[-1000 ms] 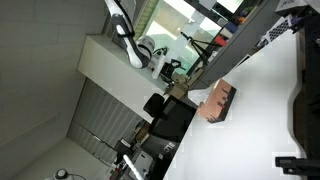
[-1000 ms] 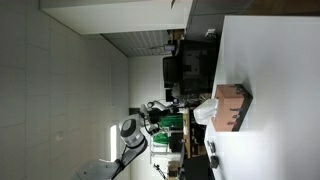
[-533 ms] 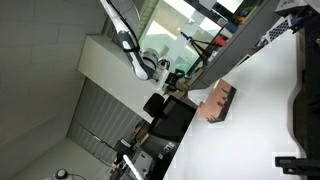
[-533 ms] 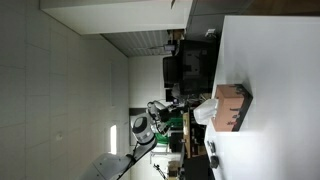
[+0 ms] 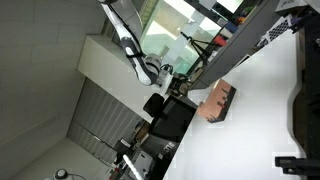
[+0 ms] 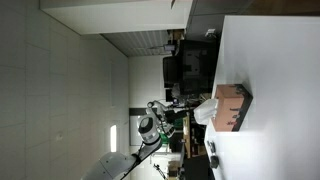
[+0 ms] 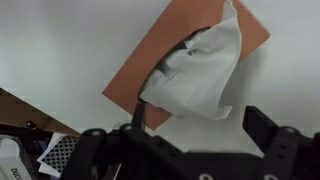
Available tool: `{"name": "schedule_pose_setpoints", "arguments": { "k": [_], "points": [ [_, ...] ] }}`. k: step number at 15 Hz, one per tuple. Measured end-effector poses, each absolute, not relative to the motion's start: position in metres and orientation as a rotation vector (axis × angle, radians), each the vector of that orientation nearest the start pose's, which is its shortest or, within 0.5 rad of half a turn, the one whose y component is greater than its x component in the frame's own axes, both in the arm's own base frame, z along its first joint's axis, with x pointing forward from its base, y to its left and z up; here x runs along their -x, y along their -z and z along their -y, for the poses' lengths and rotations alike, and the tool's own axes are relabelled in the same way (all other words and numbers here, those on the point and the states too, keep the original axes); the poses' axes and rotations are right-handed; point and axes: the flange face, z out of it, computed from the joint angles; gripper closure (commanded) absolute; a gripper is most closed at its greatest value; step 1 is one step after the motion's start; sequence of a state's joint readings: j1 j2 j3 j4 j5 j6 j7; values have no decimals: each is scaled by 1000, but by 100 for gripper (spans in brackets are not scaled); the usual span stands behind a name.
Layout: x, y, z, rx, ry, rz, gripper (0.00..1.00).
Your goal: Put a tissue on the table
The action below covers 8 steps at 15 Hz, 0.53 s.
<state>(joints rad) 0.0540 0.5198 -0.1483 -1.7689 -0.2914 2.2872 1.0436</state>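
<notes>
The tissue's loose end (image 7: pixel 215 107) already shows between my gripper's open fingers, so next my gripper lowers a little onto it and closes them there.
A pinkish-brown tissue box (image 7: pixel 150 60) lies on the white table (image 7: pixel 60 40) with a white tissue (image 7: pixel 200 70) sticking out of its slot. My gripper (image 7: pixel 200 128) is open and empty, its two black fingers either side of the tissue's near end, still apart from it. In both exterior views the box (image 5: pixel 219 98) (image 6: pixel 233 105) sits near the table's edge with the tissue (image 6: pixel 205 110) pointing off it. The gripper (image 5: pixel 165 72) (image 6: pixel 158 110) hangs close to the box.
A dark monitor (image 5: pixel 175 120) (image 6: pixel 190 65) and cluttered equipment stand past the table's edge. A black object (image 5: pixel 303 105) lies on the table's far side. The wrist view shows the table edge and papers (image 7: pixel 55 150) at lower left.
The arm has moved steadily closer to the tissue box in both exterior views. The box and tissue have not moved.
</notes>
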Motion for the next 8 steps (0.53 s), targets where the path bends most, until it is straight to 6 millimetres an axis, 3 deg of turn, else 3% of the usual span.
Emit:
{"name": "schedule_pose_setpoints", "arguments": {
  "k": [3,4,5,8],
  "points": [
    [-657,-261,60,3052,198,-1509,0],
    [-657,-258,59,3058,190,-1505,25],
    [-656,-255,58,3064,183,-1499,26],
    [-656,-250,56,3082,169,-1471,47]
  ]
}}
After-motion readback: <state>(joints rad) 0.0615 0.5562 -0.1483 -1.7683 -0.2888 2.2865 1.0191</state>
